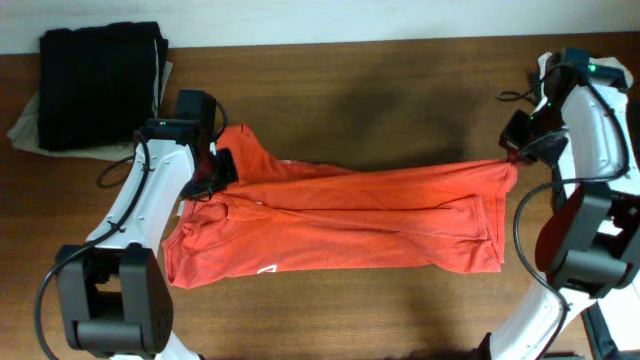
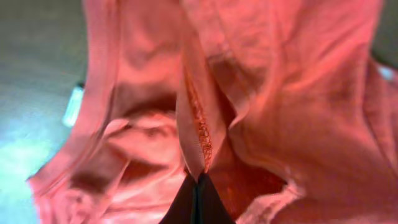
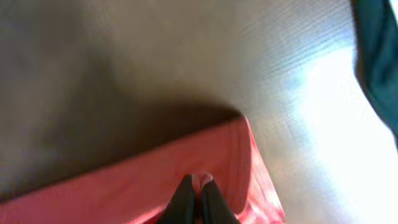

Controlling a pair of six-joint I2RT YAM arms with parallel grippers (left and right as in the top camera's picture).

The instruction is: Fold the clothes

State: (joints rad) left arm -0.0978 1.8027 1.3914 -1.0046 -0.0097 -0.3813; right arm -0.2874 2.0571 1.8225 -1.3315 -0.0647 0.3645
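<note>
The robot's left gripper will next lower the pinched fold down and back onto the shirt's near layer [image 1: 207, 212] and let go of the fold, because the fold stands raised.
The red-orange T-shirt [image 1: 340, 215] lies stretched across the middle of the wooden table, folded lengthwise, with a small white logo near its front edge. My left gripper [image 1: 218, 172] is shut on the shirt's upper left part; the left wrist view shows its tips [image 2: 198, 182] pinching a seamed fold of the cloth [image 2: 280, 112]. My right gripper [image 1: 514, 157] is shut on the shirt's upper right corner, held taut; the right wrist view shows its tips [image 3: 198, 185] pinching the cloth's edge [image 3: 124, 180].
A folded black garment [image 1: 100, 70] lies on a beige cloth at the table's back left corner. Bare wooden table [image 1: 380, 90] lies behind the shirt. Cables run by the right arm at the back right.
</note>
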